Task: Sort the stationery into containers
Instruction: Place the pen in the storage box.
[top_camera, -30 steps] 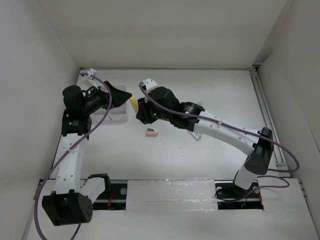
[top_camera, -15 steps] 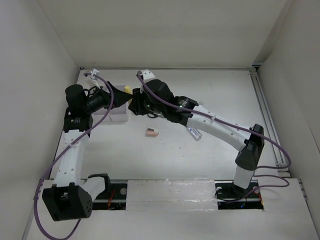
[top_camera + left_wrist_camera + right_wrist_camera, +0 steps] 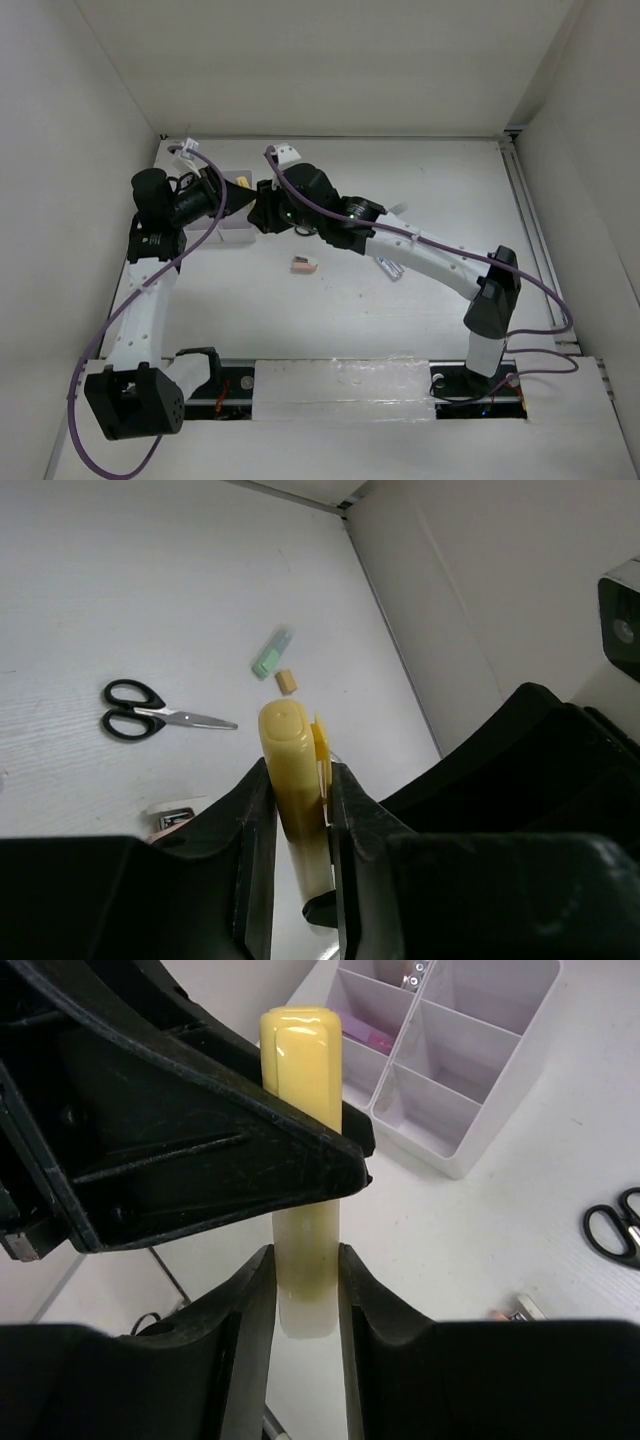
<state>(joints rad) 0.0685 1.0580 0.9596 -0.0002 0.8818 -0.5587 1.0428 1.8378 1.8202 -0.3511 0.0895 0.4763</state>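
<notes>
My left gripper swings left in the top view next, comes down over the purple highlighter's section of the organiser tray and releases, since another highlighter already lies there.
A yellow highlighter (image 3: 285, 730) is held between both grippers, above the table beside the white organiser tray (image 3: 236, 233). My left gripper (image 3: 298, 772) is shut on its capped upper part. My right gripper (image 3: 303, 1252) is shut on its lower, paler end (image 3: 305, 1290). In the top view the two grippers meet tip to tip at the highlighter (image 3: 244, 182). Black-handled scissors (image 3: 150, 712) and a green highlighter (image 3: 270, 655) lie on the table. A pink-white eraser (image 3: 303, 265) lies nearer the front. A purple highlighter (image 3: 362, 1035) lies in one tray compartment.
The tray (image 3: 470, 1080) stands at the back left by the side wall. A clear tube (image 3: 388, 266) lies under the right forearm. A small tan block (image 3: 287, 681) sits near the green highlighter. White walls enclose the table on three sides.
The right arm carried the yellow highlighter left to the left gripper, and the left gripper's jaws went from wide open to shut on it. The right gripper kept its hold.
</notes>
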